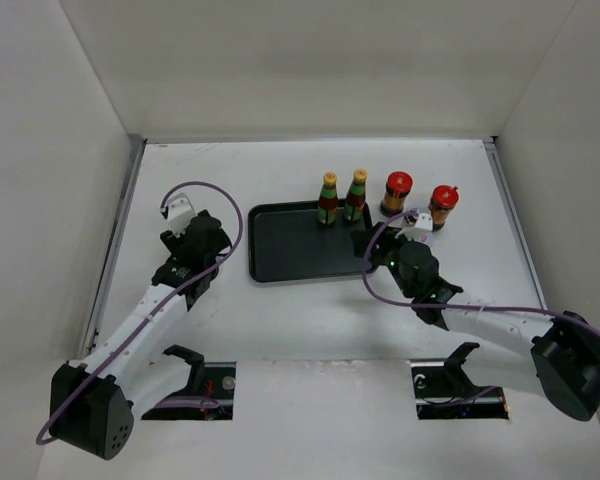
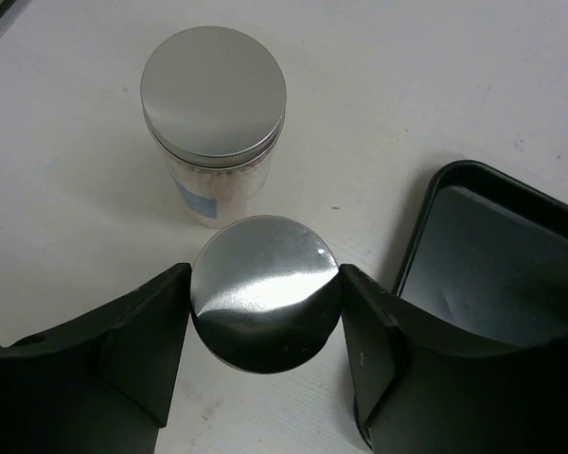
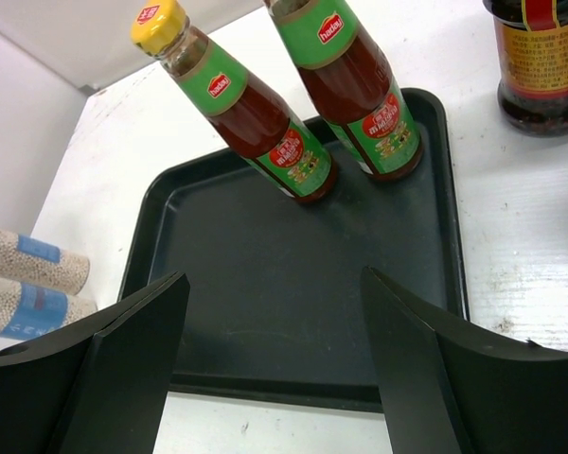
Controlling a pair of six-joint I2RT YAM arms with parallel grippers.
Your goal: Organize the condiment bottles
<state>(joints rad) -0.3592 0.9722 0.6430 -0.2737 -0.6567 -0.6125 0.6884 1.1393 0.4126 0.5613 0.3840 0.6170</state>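
The tray's far edge is empty beside the nearer yellow-capped bottle. My left gripper will next lift the nearer cylinder outward over the tray, then lower it there.
My left gripper stands to the left of the black tray, its fingers pressed on both sides of a silver-topped cylinder. A second silver-topped, blue-banded cylinder stands just beyond it. In the top view my left gripper hides both. Two slim yellow-capped, green-labelled bottles stand at the tray's far edge. Two red-capped brown bottles stand right of the tray. My right gripper is open and empty over the tray's near right edge. The white-lidded jars are out of view.
White walls close in the table on the left, back and right. The tray is bare apart from the two slim bottles. Both cylinders show at the left edge of the right wrist view.
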